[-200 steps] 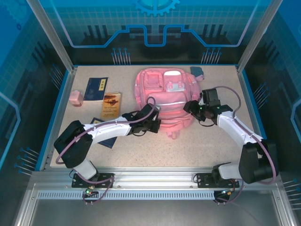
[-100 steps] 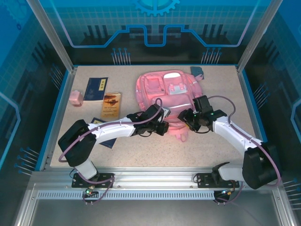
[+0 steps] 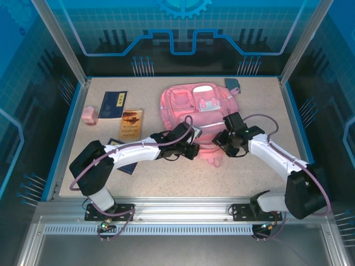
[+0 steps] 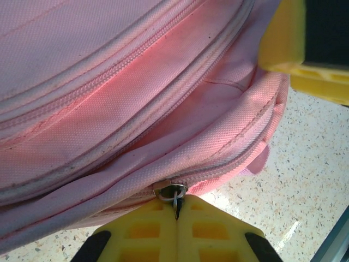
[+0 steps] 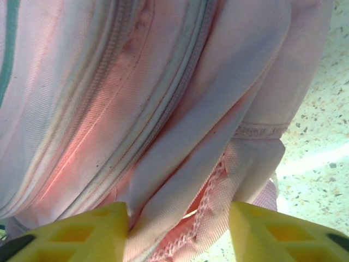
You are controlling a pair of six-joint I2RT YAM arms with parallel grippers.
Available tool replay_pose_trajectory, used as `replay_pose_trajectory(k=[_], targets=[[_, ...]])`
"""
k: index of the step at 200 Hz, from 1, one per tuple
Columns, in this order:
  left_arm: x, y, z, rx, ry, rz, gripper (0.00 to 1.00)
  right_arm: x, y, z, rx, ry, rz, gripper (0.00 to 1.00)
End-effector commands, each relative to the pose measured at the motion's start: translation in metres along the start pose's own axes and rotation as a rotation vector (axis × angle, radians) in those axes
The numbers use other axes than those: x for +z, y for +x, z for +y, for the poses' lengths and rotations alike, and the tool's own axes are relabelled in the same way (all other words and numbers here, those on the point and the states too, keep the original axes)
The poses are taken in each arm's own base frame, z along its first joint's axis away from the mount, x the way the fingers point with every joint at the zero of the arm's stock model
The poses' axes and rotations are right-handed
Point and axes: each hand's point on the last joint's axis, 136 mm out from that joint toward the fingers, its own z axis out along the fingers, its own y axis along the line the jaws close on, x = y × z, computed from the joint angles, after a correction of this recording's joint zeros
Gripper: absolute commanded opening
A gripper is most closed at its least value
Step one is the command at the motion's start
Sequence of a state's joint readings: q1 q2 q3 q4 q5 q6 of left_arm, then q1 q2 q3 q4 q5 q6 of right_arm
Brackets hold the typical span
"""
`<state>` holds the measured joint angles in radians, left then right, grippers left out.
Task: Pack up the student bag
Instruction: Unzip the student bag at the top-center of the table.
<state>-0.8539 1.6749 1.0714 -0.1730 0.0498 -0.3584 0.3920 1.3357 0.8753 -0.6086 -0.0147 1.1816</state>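
Note:
I should next pull the metal pull [image 4: 175, 195] outward along the zip line with my left gripper, to the bag's corner nearest the tan book, and let it go.
The student bag [image 3: 194, 108] lies flat in the middle of the table, pink with pale zip trim. My left gripper [image 3: 192, 148] sits at the bag's near edge, shut on a small metal zip pull [image 4: 175, 195] where the zip line meets the bag [image 4: 109, 109]. My right gripper [image 3: 221, 143] is at the near right corner. Its yellow fingers [image 5: 87, 232] stand apart, with a thick fold of the bag's fabric [image 5: 185, 180] filling the gap from one to the other. One yellow finger of the right gripper [image 4: 283, 38] shows in the left wrist view.
A blue booklet [image 3: 113, 104], a small pink block [image 3: 89, 116] and a tan book [image 3: 131, 124] lie at the back left. A dark blue book [image 3: 126, 166] pokes out under the left arm. A grey-teal object [image 3: 233, 86] sits behind the bag. Blue walls ring the table.
The left gripper slid right along the bag's near edge, staying shut. The right gripper came down to the bag's near right corner and narrowed on the fabric. The bag's near part shifted.

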Motion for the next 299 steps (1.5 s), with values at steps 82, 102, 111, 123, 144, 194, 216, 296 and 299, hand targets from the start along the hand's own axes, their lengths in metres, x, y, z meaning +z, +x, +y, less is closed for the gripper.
replay_pose_trajectory(k=[82,102,111,123,144,194,216,296,299], targets=[[-0.017,0.009,0.023,0.083,-0.136,0.027,0.0,-0.012,-0.036,-0.004,-0.086,0.089,-0.145,0.0],[-0.023,0.017,0.047,0.072,-0.212,0.05,0.0,-0.019,-0.045,-0.009,-0.11,0.105,-0.183,0.0],[-0.026,0.02,0.06,0.056,-0.241,0.058,0.0,-0.022,-0.047,-0.01,-0.122,0.109,-0.196,0.0],[-0.03,0.021,0.076,0.04,-0.279,0.058,0.0,-0.026,-0.05,-0.01,-0.144,0.11,-0.212,0.0],[-0.038,0.018,0.102,0.053,-0.352,0.039,0.0,-0.033,-0.055,-0.011,-0.171,0.109,-0.233,0.0],[-0.045,-0.006,0.147,0.06,-0.407,-0.04,0.0,-0.039,-0.059,-0.007,-0.216,0.102,-0.243,0.0],[-0.041,-0.018,0.163,0.083,-0.416,-0.064,0.0,-0.043,-0.061,-0.005,-0.231,0.098,-0.253,0.0],[-0.038,-0.057,0.208,0.09,-0.511,-0.035,0.0,-0.051,-0.067,-0.005,-0.265,0.082,-0.246,0.0],[-0.038,-0.057,0.21,0.088,-0.518,-0.026,0.0,-0.051,-0.067,-0.004,-0.267,0.078,-0.244,0.0]])
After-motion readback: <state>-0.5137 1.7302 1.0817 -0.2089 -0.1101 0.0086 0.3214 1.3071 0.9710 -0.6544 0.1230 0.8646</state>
